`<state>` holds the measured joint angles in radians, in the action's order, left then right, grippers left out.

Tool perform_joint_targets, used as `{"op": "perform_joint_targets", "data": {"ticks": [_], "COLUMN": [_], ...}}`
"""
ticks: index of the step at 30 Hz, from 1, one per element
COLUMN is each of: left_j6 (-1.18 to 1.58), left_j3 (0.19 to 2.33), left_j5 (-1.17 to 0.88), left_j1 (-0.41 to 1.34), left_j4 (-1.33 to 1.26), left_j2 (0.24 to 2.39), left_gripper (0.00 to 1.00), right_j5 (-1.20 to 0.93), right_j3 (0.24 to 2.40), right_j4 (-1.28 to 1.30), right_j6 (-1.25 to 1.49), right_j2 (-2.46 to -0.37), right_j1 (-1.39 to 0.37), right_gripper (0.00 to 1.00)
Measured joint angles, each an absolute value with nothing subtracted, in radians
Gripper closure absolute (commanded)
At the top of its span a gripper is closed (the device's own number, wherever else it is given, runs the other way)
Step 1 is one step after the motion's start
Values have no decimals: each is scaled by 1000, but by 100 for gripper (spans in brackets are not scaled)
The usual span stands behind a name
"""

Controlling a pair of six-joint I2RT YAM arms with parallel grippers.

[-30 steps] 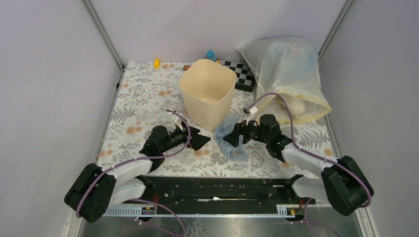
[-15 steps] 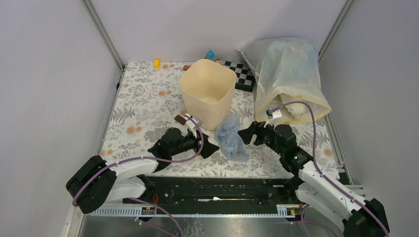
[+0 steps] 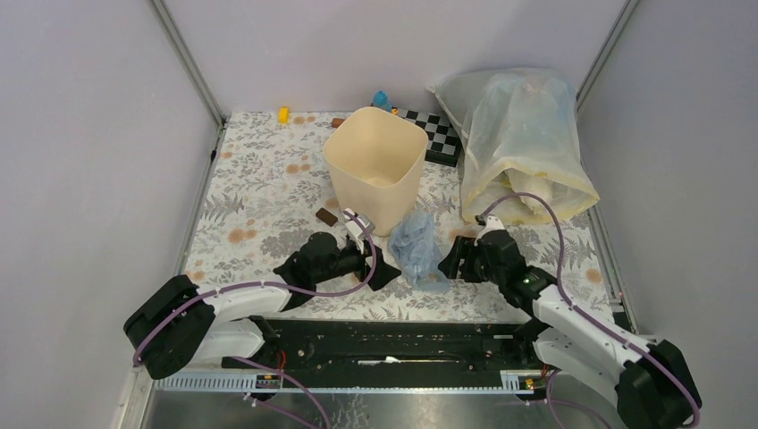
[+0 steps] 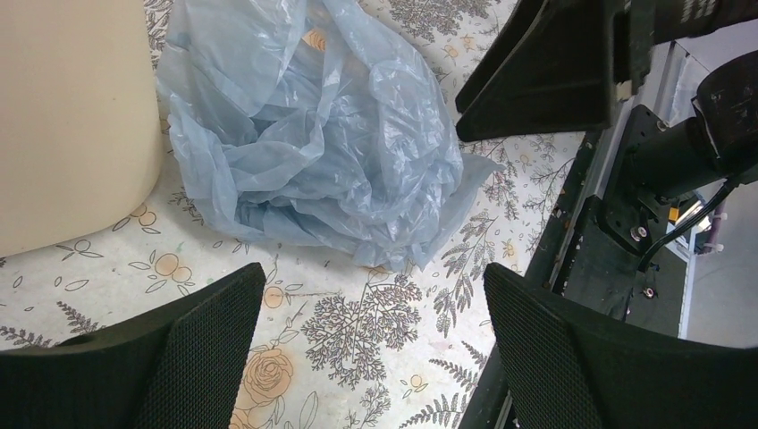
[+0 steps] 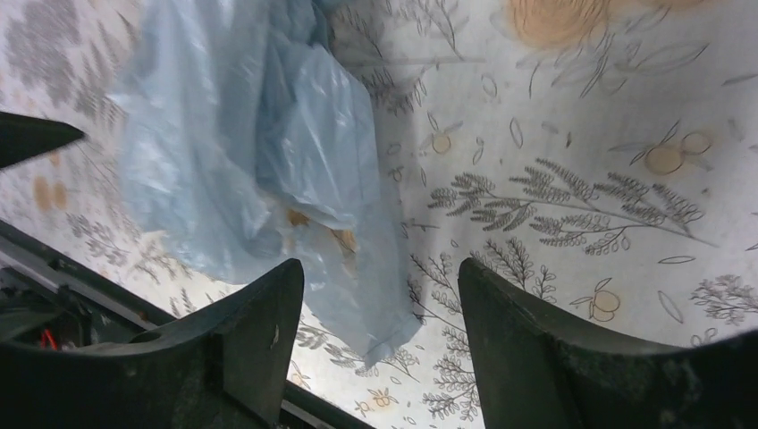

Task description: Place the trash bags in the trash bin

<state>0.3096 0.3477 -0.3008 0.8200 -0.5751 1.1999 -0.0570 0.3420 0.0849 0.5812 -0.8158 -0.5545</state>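
Note:
I should next pull my left gripper back toward the base and close it on the bag's near edge (image 3: 418,281) (image 4: 427,234), because the bag's corner is between my right gripper's fingers.
A crumpled pale-blue trash bag (image 3: 417,248) lies on the floral table just in front of the cream-beige trash bin (image 3: 374,167), which stands upright and open. My left gripper (image 3: 380,264) is open and empty, above the table just left of the bag (image 4: 322,134). My right gripper (image 3: 450,260) is open and empty, just right of the bag, whose lower corner (image 5: 295,179) lies between its fingers. The bin's wall (image 4: 71,116) shows at the left of the left wrist view.
A large yellowish-clear plastic sack (image 3: 523,134) lies at the back right. A black-and-white checkerboard (image 3: 438,134) sits behind the bin, with small yellow (image 3: 283,114) and blue (image 3: 382,97) items at the back edge. A small brown block (image 3: 326,215) lies left of the bin.
The right gripper let go of the bag, drew back right, then came back low beside it. The left gripper advanced right toward the bag. The bag settled on the table.

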Motion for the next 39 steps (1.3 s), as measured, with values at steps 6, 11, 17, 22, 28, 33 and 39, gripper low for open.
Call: {"op": "perform_joint_targets", "data": {"ticks": [6,11,17,22,28,33,39], "left_j6": [306,303,301,291,288,296,297], "left_j3": [348,347,344,323,309,276,268], "left_j5": [-278,-255,-226,-196,-216,-297,-326], "left_j1": [823,825,826,828,829,833,867], "left_j4": [-567,-569,-567,-571,-572,-587,-560], "left_j2": [1193,1150,1120,1050,1019,898,679], "left_gripper": [5,6,6,6,5,9,7], "right_j5": [-131,-166,-214,-250,-289,-282,-280], "right_j3": [342,351,390,477,680,901,921], "right_j4": [75,68,114,169,264,359,370], "right_j6": [580,580,593,617,650,643,658], "right_j2": [-1011,-1057,-1053,-979,-905,-947,-978], "right_j1": [-563,-604,-638,-649,-655,-673,-701], "right_gripper": [49,74,100,100,100,96,97]}}
